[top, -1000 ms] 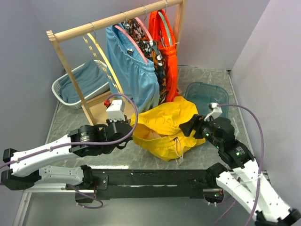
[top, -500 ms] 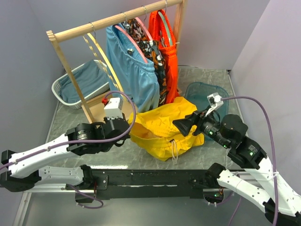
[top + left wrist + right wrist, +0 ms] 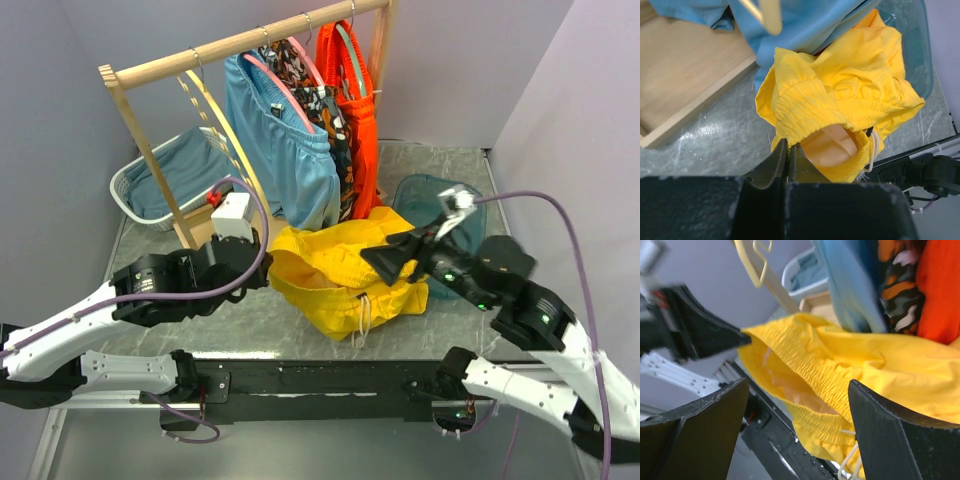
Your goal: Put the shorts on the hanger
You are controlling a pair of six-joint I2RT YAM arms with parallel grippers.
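The opposite end alone is held by my left gripper, so my right gripper should next move down and turn, with its fingers on both sides of the waistband's loose end (image 3: 374, 283) (image 3: 842, 402), to close there.
The yellow shorts (image 3: 345, 272) lie crumpled on the table with the waistband hole facing the near edge and the white drawstring hanging down. My left gripper (image 3: 266, 268) is shut on the left end of the waistband; in the left wrist view its tips (image 3: 788, 145) pinch the elastic edge of the shorts (image 3: 840, 90). My right gripper (image 3: 385, 258) hovers open just above the shorts' right side; in the right wrist view its fingers (image 3: 705, 425) stand wide apart around the waistband (image 3: 830, 385), touching nothing. The pale yellow hanger (image 3: 215, 115) hangs at the left end of the rack rail.
The wooden rack (image 3: 240, 45) also carries light blue shorts (image 3: 280, 140), a patterned garment and orange shorts (image 3: 352, 90). Its base board (image 3: 212, 228) sits just behind my left gripper. A white basket (image 3: 160, 178) stands at the back left. A clear teal bin (image 3: 440, 200) stands behind my right arm.
My left gripper has drawn the waistband end to the left and a little back. My right arm has lifted and swung left over the shorts, its jaws still open.
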